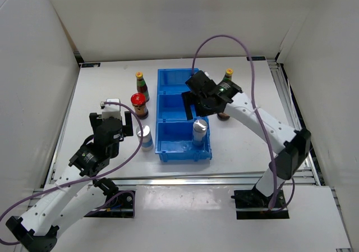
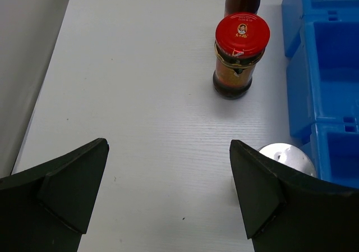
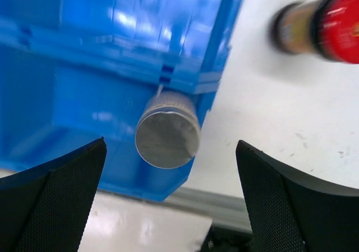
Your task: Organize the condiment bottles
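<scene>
Next, my left gripper moves to the right in the top view and then down over the bottle's silver top. The bottle on the table stands outside its open fingers.
The blue bin (image 1: 168, 103) stands mid-table. One silver-topped white-blue bottle (image 1: 199, 131) stands in its near compartment and shows in the right wrist view (image 3: 167, 137). The other silver-topped bottle (image 1: 145, 137) stands on the table left of the bin. A red-lidded bottle (image 1: 138, 105) and a yellow-capped slim bottle (image 1: 141, 83) stand behind it. Right of the bin stand a second yellow-capped bottle (image 1: 228, 75) and a second red-lidded bottle (image 3: 322, 24), partly hidden under my right arm. My left gripper (image 2: 168, 145) is open and empty, its right finger beside the silver top (image 2: 289, 156). My right gripper (image 1: 194, 106) is open and empty above the bin.
White walls enclose the table on the left, back and right. A metal rail (image 1: 185, 179) runs along the near edge. The bin's far and middle compartments (image 1: 171, 78) hold nothing. In the left wrist view the bin wall (image 2: 331, 67) lies right of the red-lidded bottle (image 2: 241, 50).
</scene>
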`<state>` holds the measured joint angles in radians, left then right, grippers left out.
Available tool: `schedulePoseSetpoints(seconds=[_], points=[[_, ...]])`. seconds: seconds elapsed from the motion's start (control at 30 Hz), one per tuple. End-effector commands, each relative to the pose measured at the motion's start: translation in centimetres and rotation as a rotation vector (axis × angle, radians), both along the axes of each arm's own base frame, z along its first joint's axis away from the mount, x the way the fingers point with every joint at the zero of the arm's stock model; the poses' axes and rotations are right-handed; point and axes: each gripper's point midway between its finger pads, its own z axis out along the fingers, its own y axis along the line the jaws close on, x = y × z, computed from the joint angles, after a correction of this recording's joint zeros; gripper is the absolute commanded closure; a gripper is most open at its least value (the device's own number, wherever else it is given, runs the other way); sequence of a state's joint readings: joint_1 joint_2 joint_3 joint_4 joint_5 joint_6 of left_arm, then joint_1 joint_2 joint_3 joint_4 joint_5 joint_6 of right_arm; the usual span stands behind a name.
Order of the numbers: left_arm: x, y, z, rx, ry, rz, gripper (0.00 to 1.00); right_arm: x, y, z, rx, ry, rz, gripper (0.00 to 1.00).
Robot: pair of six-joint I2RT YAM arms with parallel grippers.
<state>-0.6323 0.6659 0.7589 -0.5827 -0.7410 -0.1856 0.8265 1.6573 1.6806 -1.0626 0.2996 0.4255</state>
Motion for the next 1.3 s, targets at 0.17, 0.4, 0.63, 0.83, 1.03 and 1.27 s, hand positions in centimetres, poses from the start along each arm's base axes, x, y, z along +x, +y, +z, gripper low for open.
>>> schedulePoseSetpoints(seconds=[0.17, 0.4, 0.63, 0.83, 1.03, 1.27], points=[[-0.8, -4.0, 1.1, -0.134, 0.022, -0.210, 0.00, -1.5, -4.2, 5.9, 0.143, -0.389, -0.391, 0.01], [-0.3, -9.3, 1.7, -0.217, 0.074, -0.427, 0.00, -3.9, -5.7, 4.5, 0.283, -0.536, -0.396, 0.01], [0.3, -12.4, -1.8, -0.293, 0.253, -0.558, 0.00, -4.1, -7.0, 4.5, 0.249, -0.543, -0.438, 0.01], [1.0, -11.2, -4.1, -0.314, 0.299, -0.490, 0.00, -4.4, -8.2, 3.9, 0.255, -0.564, -0.479, 0.01], [0.8, -11.6, -6.0, -0.327, 0.361, -0.486, 0.00, -4.6, -8.5, 4.0, 0.267, -0.567, -0.482, 0.01], [0.8, -10.5, -8.2, -0.297, 0.447, -0.394, 0.00, -4.4, -8.7, 3.5, 0.257, -0.567, -0.515, 0.01]])
